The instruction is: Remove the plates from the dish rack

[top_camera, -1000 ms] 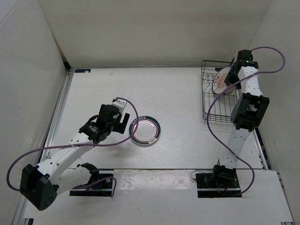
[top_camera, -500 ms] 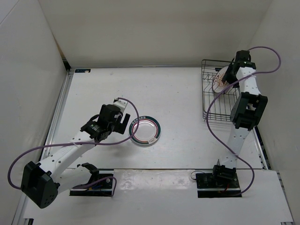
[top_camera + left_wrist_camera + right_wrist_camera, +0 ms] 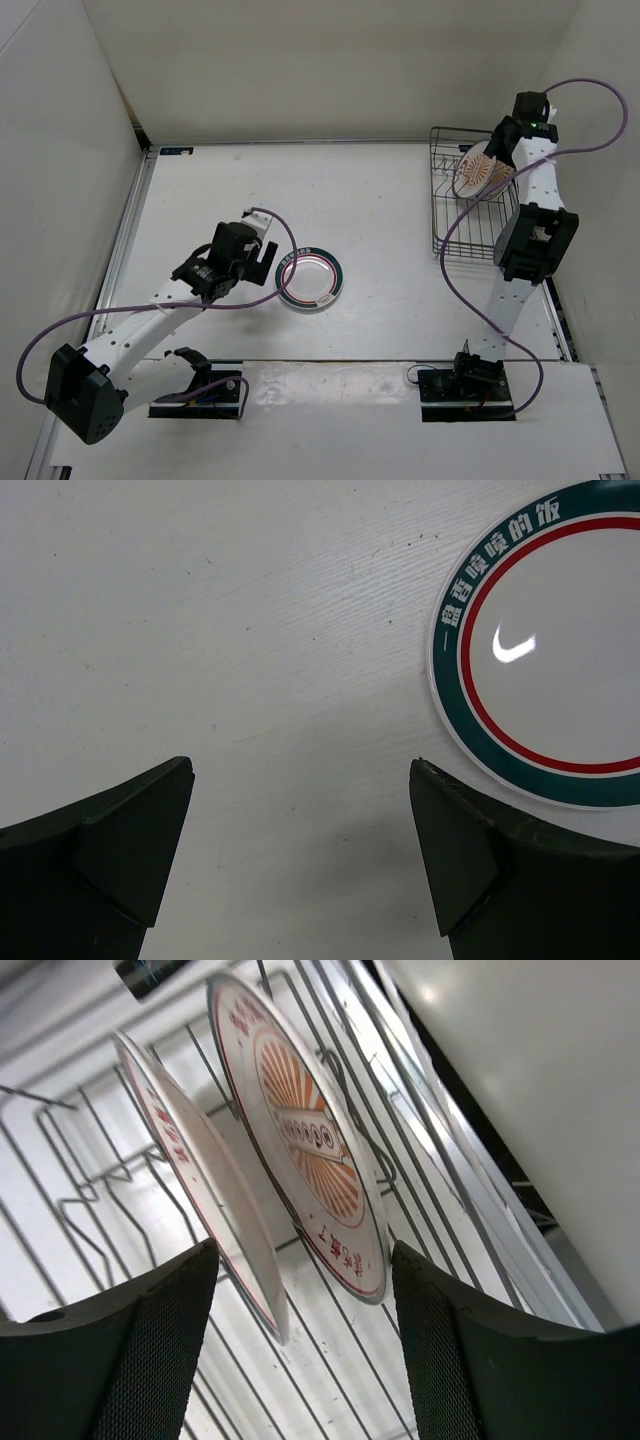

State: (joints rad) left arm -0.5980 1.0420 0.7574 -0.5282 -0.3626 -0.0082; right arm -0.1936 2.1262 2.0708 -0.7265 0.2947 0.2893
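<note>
I will lower my right gripper, toward the left in the top view, onto the edge-on plate's rim alone, as both plates show between my fingers.
The black wire dish rack stands at the far right. Two white plates with orange sunburst centres stand upright in its tines: one faces my right wrist camera, the other shows edge-on beside it. In the top view they overlap. My right gripper is open above them, its jaws on either side of both plates' upper edges, touching neither. The third plate, with green and red rim rings, lies flat mid-table and shows in the left wrist view. My left gripper is open and empty just left of it.
White walls enclose the table on the left, back and right. The rack sits close to the right wall. A metal rail runs along the table's left edge. Purple cables trail from both arms.
My right wrist has risen and shifted slightly above the rack. The left arm and the flat plate have not moved.
</note>
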